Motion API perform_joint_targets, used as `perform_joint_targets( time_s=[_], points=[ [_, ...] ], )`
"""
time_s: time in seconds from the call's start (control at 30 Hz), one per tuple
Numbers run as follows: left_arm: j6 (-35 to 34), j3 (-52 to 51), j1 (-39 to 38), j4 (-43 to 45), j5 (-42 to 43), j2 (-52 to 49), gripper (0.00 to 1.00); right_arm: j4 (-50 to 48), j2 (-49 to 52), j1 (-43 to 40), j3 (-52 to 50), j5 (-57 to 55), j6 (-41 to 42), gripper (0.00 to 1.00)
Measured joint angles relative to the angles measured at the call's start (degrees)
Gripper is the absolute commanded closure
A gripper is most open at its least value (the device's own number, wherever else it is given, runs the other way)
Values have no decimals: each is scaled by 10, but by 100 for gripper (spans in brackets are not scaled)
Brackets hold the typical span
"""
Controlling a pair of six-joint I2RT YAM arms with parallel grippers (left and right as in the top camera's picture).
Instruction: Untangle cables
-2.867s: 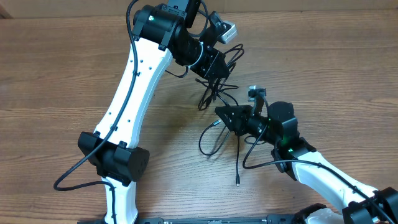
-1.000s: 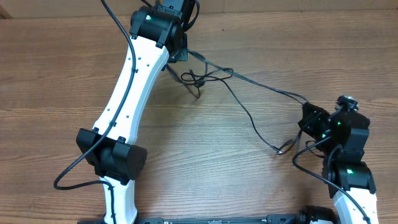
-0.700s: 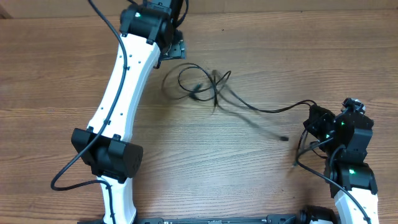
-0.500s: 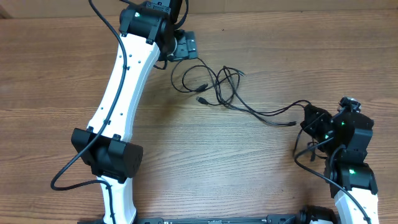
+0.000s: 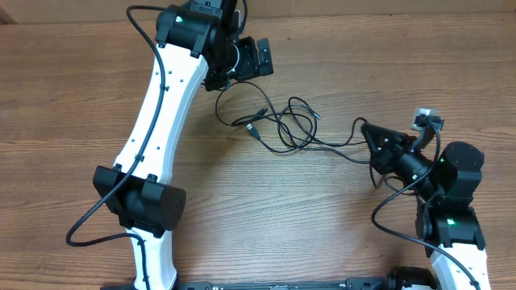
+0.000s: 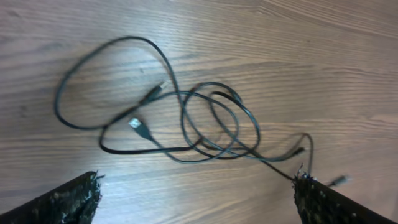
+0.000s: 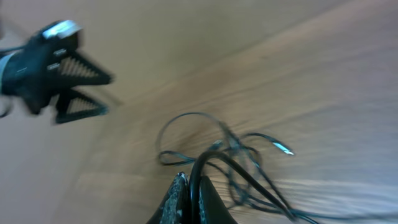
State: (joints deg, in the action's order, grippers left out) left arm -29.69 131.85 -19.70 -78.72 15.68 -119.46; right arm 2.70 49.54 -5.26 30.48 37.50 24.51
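I will lift the piece of cable up and outward with my right gripper. Then I will open the gripper while it is still well above the wood (image 5: 385, 110), higher than it is now.
The cables (image 5: 280, 122) are thin black cords lying in loose, crossed loops on the wooden table mid-scene, with small plug ends showing. My left gripper (image 5: 256, 58) hangs open just beyond them at the far side, holding nothing. In the left wrist view the cables (image 6: 205, 146) lie spread below, between and ahead of the left gripper (image 6: 199, 202) and its wide-apart fingertips (image 6: 71, 199). My right gripper (image 5: 367, 131) is shut on one strand at the right end of the tangle. In the right wrist view that cable (image 7: 198, 171) arches up out of the closed right gripper (image 7: 196, 199).
The wooden table (image 5: 72, 105) extends on all sides. The left arm's white link (image 5: 165, 105) crosses the left half. Thicker black arm wires loop near each base (image 5: 105, 217). The open left gripper (image 7: 56, 59) shows blurred in the right wrist view.
My left gripper opened and let the cable go. The stretched cable went slack and dropped into loose loops. My right gripper swung right, away from the middle, then a little way back, still holding its strand.
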Motion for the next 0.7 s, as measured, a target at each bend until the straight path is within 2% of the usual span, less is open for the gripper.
perform_joint_targets(
  time_s=[0.2, 0.37, 0.53, 0.7],
  points=[
    [-2, -2, -22, 2, 13, 0, 0, -60, 0, 36, 2, 21, -5, 96],
    [13, -24, -39, 20, 17, 0, 0, -48, 0, 38, 35, 16, -6, 96],
    [60, -72, -50, 52, 36, 0, 0, -23, 15, 38, 108, 5, -6, 96],
    [131, -121, -55, 90, 121, 0, 0, 9, 48, 38, 167, -5, -6, 96]
  ],
)
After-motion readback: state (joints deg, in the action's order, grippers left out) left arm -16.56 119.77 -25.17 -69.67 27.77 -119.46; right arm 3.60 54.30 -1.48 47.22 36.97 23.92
